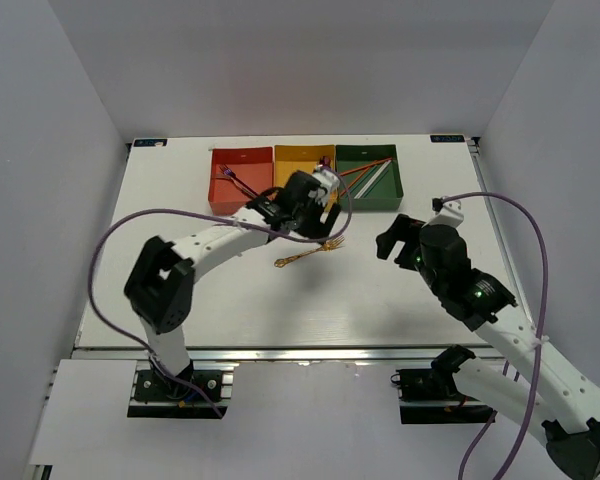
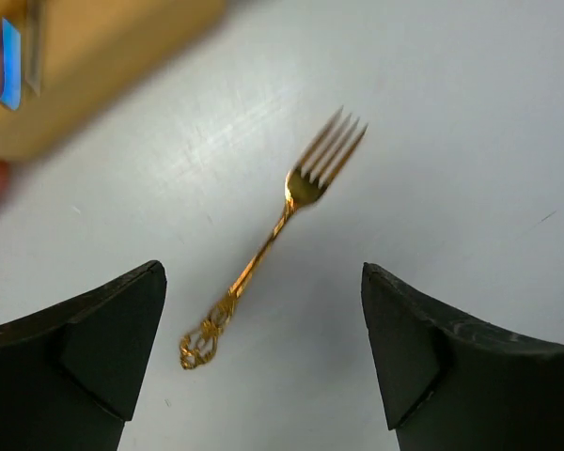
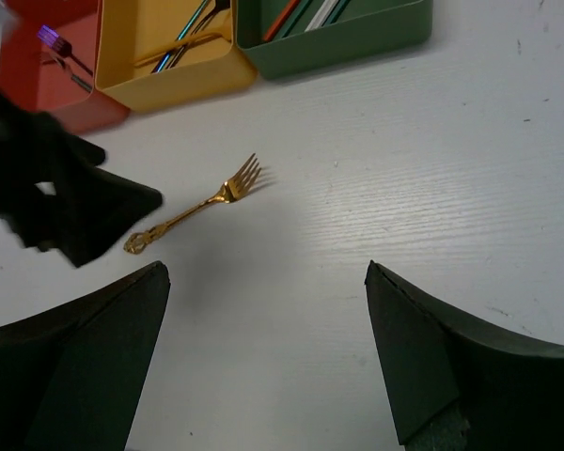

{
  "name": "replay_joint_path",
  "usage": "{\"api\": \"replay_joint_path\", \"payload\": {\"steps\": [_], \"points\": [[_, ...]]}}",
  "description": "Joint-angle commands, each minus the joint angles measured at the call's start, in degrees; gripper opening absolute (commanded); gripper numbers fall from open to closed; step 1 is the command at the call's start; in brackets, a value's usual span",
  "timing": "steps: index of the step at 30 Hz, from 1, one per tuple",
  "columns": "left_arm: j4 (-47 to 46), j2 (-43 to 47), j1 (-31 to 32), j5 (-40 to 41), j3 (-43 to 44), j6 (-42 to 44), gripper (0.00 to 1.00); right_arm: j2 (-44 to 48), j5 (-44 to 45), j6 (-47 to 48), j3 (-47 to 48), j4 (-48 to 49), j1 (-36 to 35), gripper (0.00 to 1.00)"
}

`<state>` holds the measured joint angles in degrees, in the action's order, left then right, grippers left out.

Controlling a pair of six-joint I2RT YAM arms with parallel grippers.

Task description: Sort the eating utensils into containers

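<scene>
My left gripper comes down around the gold fork's handle (image 1: 308, 251) (image 2: 266, 241) near the head next and closes. That handle lies below, far narrower than the gap between my open fingers.
A gold fork (image 1: 310, 254) lies alone on the white table; it also shows in the left wrist view (image 2: 273, 240) and the right wrist view (image 3: 195, 213). My left gripper (image 1: 317, 222) hovers just above and behind it, open and empty, its fingers (image 2: 103, 329) either side of the fork's handle. My right gripper (image 1: 395, 243) is open and empty, off to the fork's right. The red-orange box (image 1: 241, 180), yellow box (image 1: 303, 163) and dark green box (image 1: 369, 177) stand in a row at the back, each holding utensils.
A purple utensil (image 3: 58, 46) lies in the red-orange box. The left gripper's dark body (image 3: 47, 188) sits close to the fork's handle end. White walls close in the table on three sides.
</scene>
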<state>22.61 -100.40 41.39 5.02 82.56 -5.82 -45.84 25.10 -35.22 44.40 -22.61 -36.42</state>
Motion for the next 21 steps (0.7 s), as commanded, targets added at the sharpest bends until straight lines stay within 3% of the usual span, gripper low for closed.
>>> {"api": "replay_joint_path", "payload": {"steps": [1, 11, 14, 17, 21], "points": [[2.9, -2.9, -1.0, -1.8, -1.6, 4.1, 0.93, 1.5, -3.7, 4.4, 2.4, -6.3, 0.2, 0.89], [4.3, -13.4, -1.0, -9.1, 0.6, 5.6, 0.79, 3.9, -9.5, 6.8, -0.4, -7.0, 0.2, 0.89], [4.5, -15.4, -0.7, -11.0, 0.8, 5.6, 0.69, 4.2, -9.5, 7.4, -0.3, -6.7, 0.2, 0.89], [4.7, -17.0, 0.2, -10.0, 1.1, 5.6, 0.54, 4.4, -9.3, 7.8, -0.2, -6.6, 0.2, 0.89], [5.1, -18.3, 1.3, -7.9, 0.4, 5.6, 0.52, 4.9, -9.3, 8.2, -0.3, -6.5, 0.2, 0.89]]}}
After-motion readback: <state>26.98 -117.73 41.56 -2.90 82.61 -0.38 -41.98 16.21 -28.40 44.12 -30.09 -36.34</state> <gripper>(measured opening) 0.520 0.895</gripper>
